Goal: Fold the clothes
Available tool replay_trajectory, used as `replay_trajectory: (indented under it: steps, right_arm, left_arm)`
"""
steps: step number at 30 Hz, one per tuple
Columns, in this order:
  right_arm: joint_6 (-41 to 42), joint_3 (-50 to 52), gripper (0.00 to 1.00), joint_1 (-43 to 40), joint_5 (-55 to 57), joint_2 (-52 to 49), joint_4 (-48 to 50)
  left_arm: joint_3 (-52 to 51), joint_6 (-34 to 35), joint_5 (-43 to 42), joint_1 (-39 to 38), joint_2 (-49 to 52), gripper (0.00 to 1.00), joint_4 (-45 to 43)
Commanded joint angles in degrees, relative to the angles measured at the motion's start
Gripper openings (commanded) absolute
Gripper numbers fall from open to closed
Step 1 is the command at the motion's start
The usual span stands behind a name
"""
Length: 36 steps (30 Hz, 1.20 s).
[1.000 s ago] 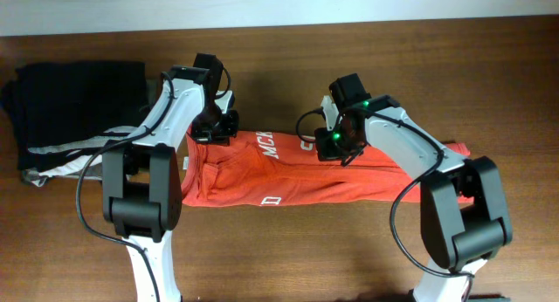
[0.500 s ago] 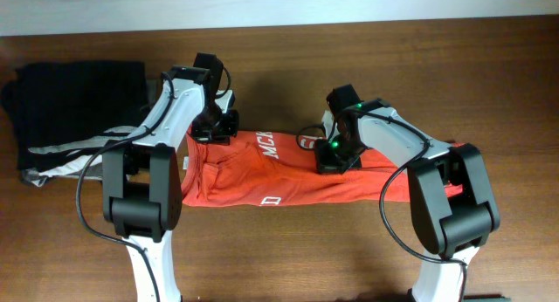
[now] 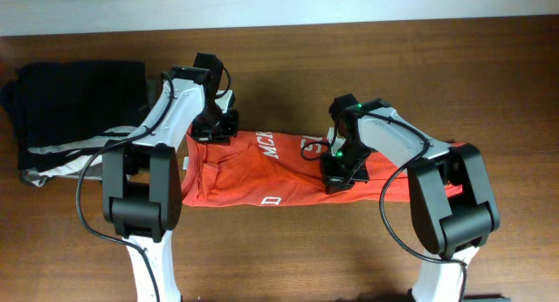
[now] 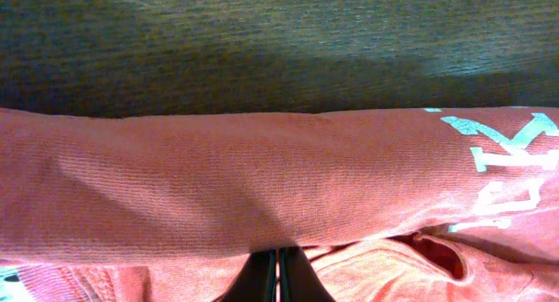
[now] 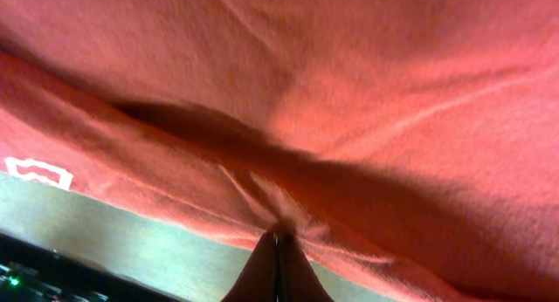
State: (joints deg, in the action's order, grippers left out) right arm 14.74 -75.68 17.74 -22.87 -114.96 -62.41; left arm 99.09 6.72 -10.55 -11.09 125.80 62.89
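The pleat runs on toward the white box mark, so my right gripper will slide to the left in the overhead view beside that mark next and then lift off the pleat.
The orange-red T-shirt lies folded into a long band across the table, white lettering showing on top. My left gripper is at the shirt's far left edge, shut on a fold of the shirt; its black fingers pinch under the cloth. My right gripper is over the middle-right of the shirt, shut on a pinched ridge of the fabric, with fingertips closed together.
A stack of folded black, grey and white garments lies at the far left of the wooden table. A pale wall strip runs along the back edge.
My right gripper has moved from the shirt's far edge toward the near side, carrying the fabric with it. The left arm has not moved.
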Motion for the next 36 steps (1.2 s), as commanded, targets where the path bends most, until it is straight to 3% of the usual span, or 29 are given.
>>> replay_trajectory:
  steps: [1, 10, 23, 36]
  right_arm:
    - [-2.43, -0.33, 0.04, 0.55, -0.48, 1.16, -0.5]
    - [-0.85, -5.11, 0.04, 2.54, -0.48, 8.79, 1.42]
    - [6.03, -4.24, 0.04, 12.7, 0.81, 0.96, 18.01]
    - [8.48, -4.83, 0.04, 13.2, 7.93, -0.98, 22.23]
  left_arm:
    - [-0.61, 0.11, -0.63, 0.26, -0.5, 0.04, -0.11]
    - [-0.61, 0.11, -0.63, 0.26, -0.5, 0.04, -0.13]
    - [-0.59, 0.11, -0.63, 0.26, -0.5, 0.04, -0.15]
    - [-0.59, 0.11, -0.63, 0.26, -0.5, 0.04, -1.62]
